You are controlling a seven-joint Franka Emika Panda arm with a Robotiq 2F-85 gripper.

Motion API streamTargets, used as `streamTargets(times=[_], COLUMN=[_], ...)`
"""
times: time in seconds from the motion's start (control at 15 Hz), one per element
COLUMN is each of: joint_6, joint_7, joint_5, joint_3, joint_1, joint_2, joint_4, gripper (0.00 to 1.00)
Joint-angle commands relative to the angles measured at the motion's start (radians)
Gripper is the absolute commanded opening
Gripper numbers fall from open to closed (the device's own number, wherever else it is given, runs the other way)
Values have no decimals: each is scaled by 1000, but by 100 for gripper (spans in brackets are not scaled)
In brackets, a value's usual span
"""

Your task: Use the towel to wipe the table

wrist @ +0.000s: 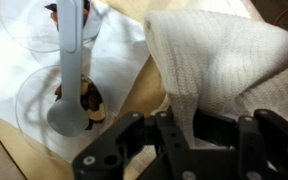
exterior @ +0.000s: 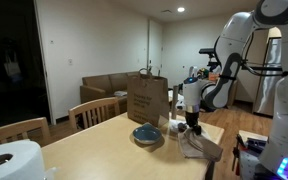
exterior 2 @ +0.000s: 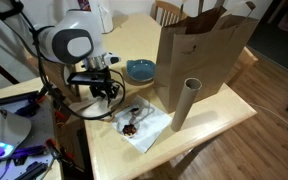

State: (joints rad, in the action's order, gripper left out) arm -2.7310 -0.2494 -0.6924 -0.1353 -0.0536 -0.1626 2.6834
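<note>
The bare table [exterior: 168, 151] beside the blue bowl is free of cups. My gripper will next sweep the towel [exterior: 200, 147] low toward the bowl and then let go of it there.
A white woven towel [wrist: 219, 60] fills the right half of the wrist view, and a fold of it runs down between my gripper's fingers [wrist: 179, 130]. The gripper is shut on the towel and holds it just over the light wooden table [exterior 2: 214, 125]. In both exterior views the gripper [exterior: 192, 122] [exterior 2: 108, 93] hangs low near the table's edge. In one of them the towel [exterior: 200, 147] droops below the gripper. In the other it also shows below the hand.
Beside the towel a white napkin [exterior 2: 149, 130] carries clear cups and a grey spoon [wrist: 72, 70] with brown food. A blue bowl [exterior 2: 140, 69], a brown paper bag [exterior 2: 204, 50] and a cardboard tube [exterior 2: 184, 103] stand nearby. A paper roll [exterior: 12, 160] is at the near corner.
</note>
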Motion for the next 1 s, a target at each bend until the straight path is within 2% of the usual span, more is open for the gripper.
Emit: streamTargets(times=[0.0,0.07,0.47,0.93], joint_6=[-55,-78,-195,-184], joint_7=[8,0,-47,-93], joint_5=[-31,-24,-9,-12], joint_3=[29,11,83,158], joint_1=[24,-5,-41,-99], joint_2=[-30,-50,-237,-326], joint_4=[-9,-15,-114,-250], gripper=[3,3,3,3])
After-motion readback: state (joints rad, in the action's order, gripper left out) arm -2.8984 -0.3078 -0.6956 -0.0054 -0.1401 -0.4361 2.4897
